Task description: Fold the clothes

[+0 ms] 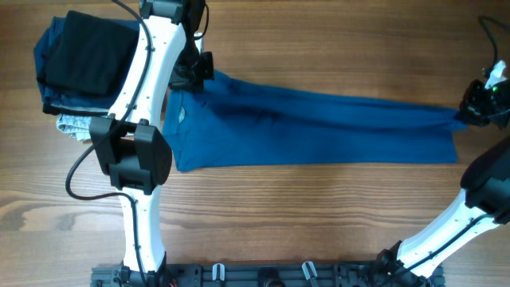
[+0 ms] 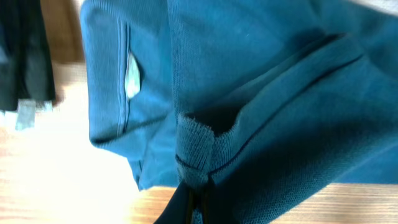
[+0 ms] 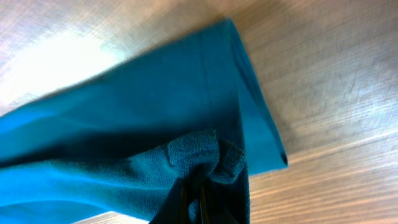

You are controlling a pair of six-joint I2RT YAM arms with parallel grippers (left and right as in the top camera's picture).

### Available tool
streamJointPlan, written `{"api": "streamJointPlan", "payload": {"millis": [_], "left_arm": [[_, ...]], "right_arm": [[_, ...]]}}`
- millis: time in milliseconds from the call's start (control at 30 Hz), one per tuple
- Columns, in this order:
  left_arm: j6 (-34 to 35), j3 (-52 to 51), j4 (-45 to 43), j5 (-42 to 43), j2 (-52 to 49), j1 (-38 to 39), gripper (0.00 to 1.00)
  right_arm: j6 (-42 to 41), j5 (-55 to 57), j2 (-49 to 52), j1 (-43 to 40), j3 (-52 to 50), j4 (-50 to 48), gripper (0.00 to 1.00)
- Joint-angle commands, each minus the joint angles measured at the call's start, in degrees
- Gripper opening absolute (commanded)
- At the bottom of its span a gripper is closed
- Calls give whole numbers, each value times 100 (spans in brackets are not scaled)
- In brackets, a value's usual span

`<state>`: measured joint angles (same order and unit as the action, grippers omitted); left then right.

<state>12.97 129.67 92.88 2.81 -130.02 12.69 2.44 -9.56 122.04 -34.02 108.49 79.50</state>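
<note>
I will next move my left gripper back and down toward the near edge [image 2: 153, 177] of the shirt's lower layer, which is uncovered before the pinched cloth [image 2: 194, 155], and let go of the fabric there.
The blue T-shirt [image 1: 319, 127] lies stretched lengthwise across the table, folded into a long band, its neck end at the left with the small label [image 1: 182, 117] showing. My left gripper [image 1: 194, 73] is shut on the shirt's fabric at the far left edge; in the left wrist view the pinched cloth [image 2: 194, 155] bunches at the jaws [image 2: 198, 196]. My right gripper [image 1: 470, 112] is shut on the shirt's right end, where the wrist view shows cloth [image 3: 199, 152] gathered between the fingers [image 3: 200, 202].
A stack of folded garments sits at the far left: a black piece [image 1: 88, 52] on top of dark navy and light grey speckled pieces [image 1: 73, 123]. Bare wooden table [image 1: 319, 215] lies in front of the shirt.
</note>
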Motion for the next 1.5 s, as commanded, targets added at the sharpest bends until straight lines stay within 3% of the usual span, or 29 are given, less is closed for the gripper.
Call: {"api": "streamJointPlan", "payload": {"millis": [0,233,467,933,1100,1167,1233,1300,1333,1467], "left_arm": [[254,-450,61,-118,240,-37,4],[251,-1475,-109,-118,240,-39,4],[249,-2232,-476,-144,240,-46,4],[254,-2365,-385,-236,240,-129,4],[251,-2365,-262,-201,240,-129,14],[249,-2365,-238,-201,240,-129,21],[236,-2365,-238,-201,240,-129,25],[208,-2319,-214,-203,243,-131,29],[157,-2262,-195,-203,245,-131,32],[96,-1784,-201,-201,275,-131,36]], "right_arm": [[-262,254,-192,2,-385,-28,4],[-577,903,-190,2,-1196,-382,4],[-761,1414,-184,2,-1261,-420,4],[-728,1412,-181,2,-1261,-645,5],[-730,1410,-181,2,-1261,-678,4],[-726,1408,-181,2,-1261,-815,27],[-619,1322,-181,2,-1207,-1012,40],[-520,1161,-184,2,-1021,-1095,68],[-509,1075,-184,2,-887,-1093,72],[-57,-35,-184,4,-317,-968,73]]}}
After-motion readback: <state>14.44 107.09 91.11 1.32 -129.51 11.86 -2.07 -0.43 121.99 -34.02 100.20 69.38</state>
